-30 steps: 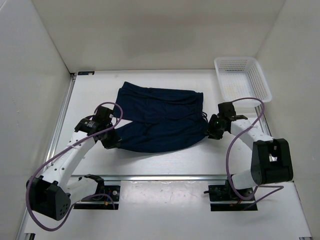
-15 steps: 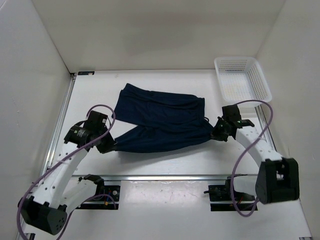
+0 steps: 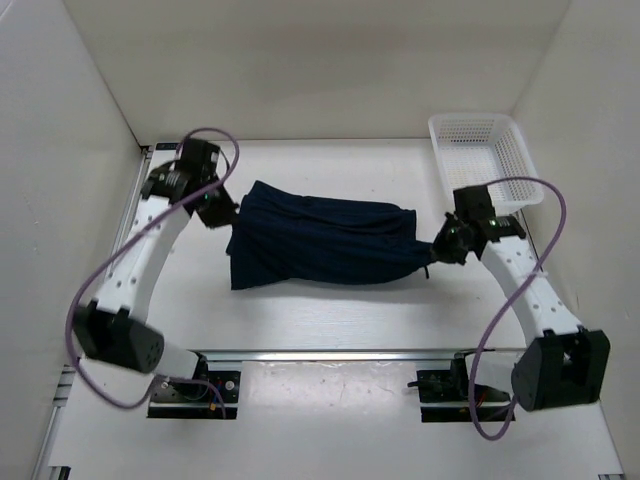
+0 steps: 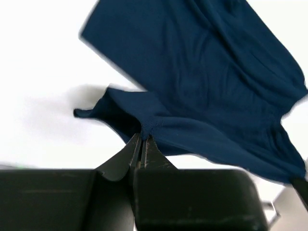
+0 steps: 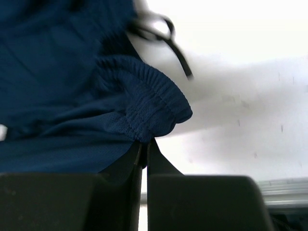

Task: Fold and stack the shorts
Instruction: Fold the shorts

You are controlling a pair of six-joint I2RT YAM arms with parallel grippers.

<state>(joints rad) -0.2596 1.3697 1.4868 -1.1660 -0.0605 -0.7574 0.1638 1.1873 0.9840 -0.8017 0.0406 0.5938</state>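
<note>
My left gripper holds the fabric edge and will next move it away from my base and down over the shorts' far edge.
The dark navy shorts [image 3: 325,242] hang stretched between my two grippers over the middle of the table, the lower edge draping down. My left gripper [image 3: 226,213] is shut on the fabric edge at the left end; in the left wrist view the shorts [image 4: 202,72] spread away from my gripper [image 4: 143,137]. My right gripper [image 3: 437,248] is shut on the gathered waistband at the right end. The right wrist view shows the ribbed waistband [image 5: 144,103] pinched at my gripper [image 5: 144,142], with a dark drawstring [image 5: 175,45] dangling.
A white mesh basket [image 3: 484,158] stands at the back right corner. White walls enclose the table on the left, back and right. A metal rail [image 3: 330,352] runs along the near edge by the arm bases.
My left arm has swung up and toward the back, lifting its end of the shorts. The right gripper moved slightly back and right. The shorts now hang taut between them.
</note>
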